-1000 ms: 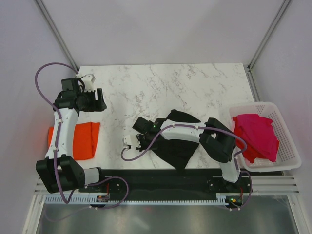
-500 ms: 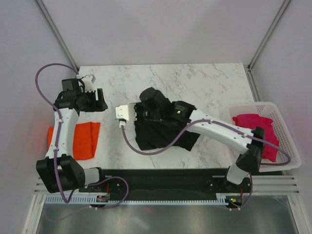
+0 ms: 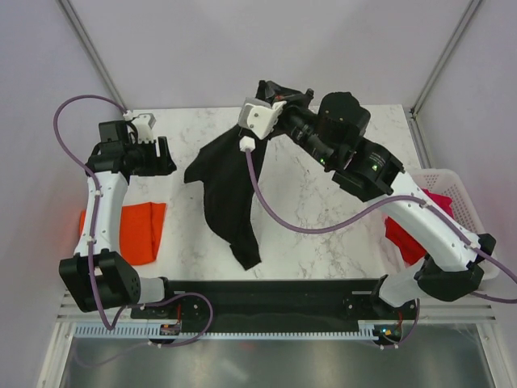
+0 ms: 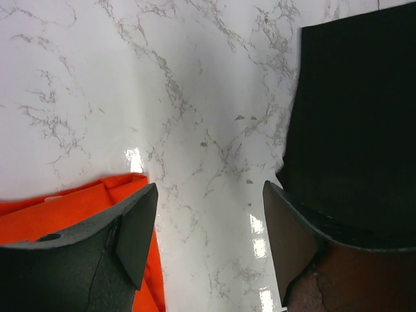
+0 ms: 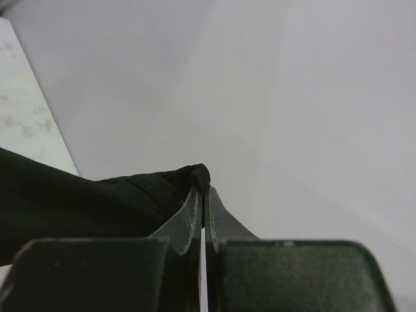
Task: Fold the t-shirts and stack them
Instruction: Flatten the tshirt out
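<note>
Only my right gripper is holding the black t-shirt, so my left gripper should next move down and to the right in the top view, onto the black t-shirt's loose side edge [image 3: 207,208].
My right gripper [image 3: 279,90] is raised high over the table's far edge and is shut on a fold of the black t-shirt [image 3: 226,186]. The shirt hangs down in a long drape, its lower end on the marble near the front. In the right wrist view the jaws [image 5: 203,195] are pinched shut on the black cloth [image 5: 78,198]. My left gripper [image 3: 164,158] is open and empty above the left of the table, just left of the hanging shirt. The left wrist view shows the orange t-shirt [image 4: 58,205] and the black shirt [image 4: 351,117]. The orange t-shirt [image 3: 141,230] lies folded at the left edge.
A white slatted basket [image 3: 454,178] stands at the right edge and holds the magenta-pink t-shirt [image 3: 401,236], partly hidden by my right arm. The marble table [image 3: 339,186] ends at grey walls behind.
My right arm has lifted the black t-shirt from the table's front middle up and back, so it now hangs stretched out. My left gripper has shifted slightly.
</note>
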